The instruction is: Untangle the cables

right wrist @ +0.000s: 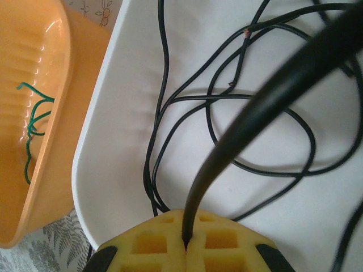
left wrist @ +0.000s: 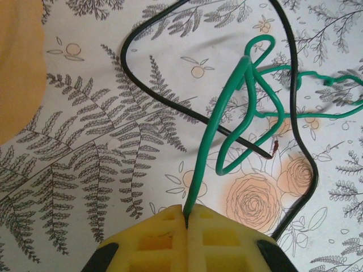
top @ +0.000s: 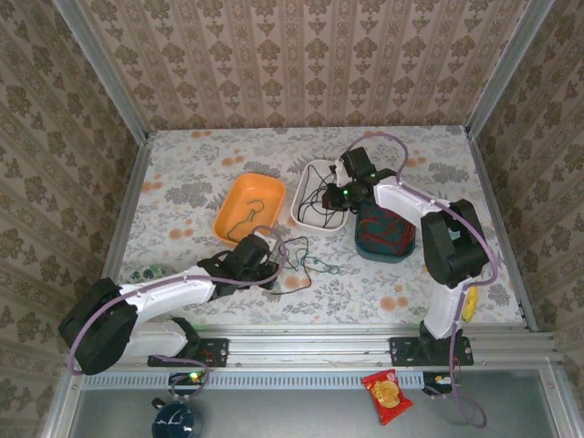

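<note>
I need to lower the black cable with my right gripper inside the rim of the white tray (top: 303,204) and let go of it there, where more black cable is coiled.
A green cable (left wrist: 235,107) loops over the flowered tablecloth, crossed by a black cable (left wrist: 164,96). My left gripper (left wrist: 186,220) is shut on the green cable's end, its yellow pads pressed together. From above, this small tangle (top: 310,263) lies just right of the left gripper (top: 271,258). My right gripper (right wrist: 186,242) is shut on a black cable (right wrist: 255,107) above the white tray (right wrist: 113,187), where more black cable (right wrist: 187,96) coils. The right gripper (top: 339,192) hovers over the white tray (top: 303,204). A green wire (right wrist: 31,127) lies in the orange tray (top: 248,206).
A dark teal container (top: 384,233) holding red cable stands right of the white tray. A green-white object (top: 151,273) sits by the left arm. A red snack packet (top: 386,395) lies below the table's front rail. Metal frame posts border the table.
</note>
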Controlling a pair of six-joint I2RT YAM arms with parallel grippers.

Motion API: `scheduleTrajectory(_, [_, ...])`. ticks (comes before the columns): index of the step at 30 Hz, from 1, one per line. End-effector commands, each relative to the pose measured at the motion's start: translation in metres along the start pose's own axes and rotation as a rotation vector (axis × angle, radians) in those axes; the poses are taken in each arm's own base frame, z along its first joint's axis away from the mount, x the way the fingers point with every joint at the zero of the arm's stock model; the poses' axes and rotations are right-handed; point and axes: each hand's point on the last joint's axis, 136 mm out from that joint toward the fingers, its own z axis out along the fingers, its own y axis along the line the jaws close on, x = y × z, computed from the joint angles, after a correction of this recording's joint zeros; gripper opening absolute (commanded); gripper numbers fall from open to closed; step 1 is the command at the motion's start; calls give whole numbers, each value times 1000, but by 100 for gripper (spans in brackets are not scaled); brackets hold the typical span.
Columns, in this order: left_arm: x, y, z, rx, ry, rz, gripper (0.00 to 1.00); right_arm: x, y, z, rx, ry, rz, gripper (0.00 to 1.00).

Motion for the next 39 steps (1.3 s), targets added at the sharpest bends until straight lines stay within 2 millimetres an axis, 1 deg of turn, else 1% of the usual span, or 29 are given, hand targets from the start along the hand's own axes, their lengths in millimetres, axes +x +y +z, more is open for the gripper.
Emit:
scheduleTrajectory(1, [-15, -11, -7, 33, -40, 29, 0, 6, 5, 11, -19, 61, 41, 0])
scheduleTrajectory(3, [-15, -11, -7, 33, -36, 29, 0, 8, 4, 17, -5, 74, 45, 0])
scheduleTrajectory(6, [-16, -12, -7, 35, -40, 31, 0, 14, 8, 24, -5, 99, 38, 0])
scheduleTrajectory(10, [-18, -12, -7, 33, -47, 29, 0, 19, 33, 29, -65, 120, 1, 0])
scheduleTrajectory(14, [-17, -11, -5, 32, -42, 24, 0, 15, 64, 20, -187, 104, 20, 0])
scheduleTrajectory(17, [-16, -12, -4, 36, -42, 21, 0, 14, 81, 12, -266, 101, 31, 0])
scheduleTrajectory(20, [-17, -12, -4, 35, -45, 21, 0, 18, 93, 9, -329, 124, 52, 0])
scheduleTrajectory(22, [-17, -12, -3, 37, -43, 24, 0, 21, 95, 11, -356, 138, 84, 0])
scheduleTrajectory(25, [-17, -13, -1, 37, -37, 26, 0, 25, 91, 17, -367, 150, 123, 0])
scheduleTrajectory(27, [-16, -13, 0, 36, -32, 26, 0, 23, 83, 22, -360, 145, 159, 0])
scheduleTrajectory(31, [-16, -14, 0, 40, -32, 29, 0, 14, 56, 27, -320, 109, 253, 0])
scheduleTrajectory(34, [-17, -14, -1, 39, -35, 30, 0, 7, 36, 25, -284, 78, 298, 0])
scheduleTrajectory(36, [-17, -14, -1, 38, -37, 29, 0, 5, 28, 21, -262, 60, 308, 0])
scheduleTrajectory(37, [-18, -14, -2, 37, -39, 31, 0, 4, 27, 19, -256, 52, 305, 2])
scheduleTrajectory(39, [-19, -14, -2, 36, -43, 31, 0, 2, 26, 13, -241, 40, 289, 11])
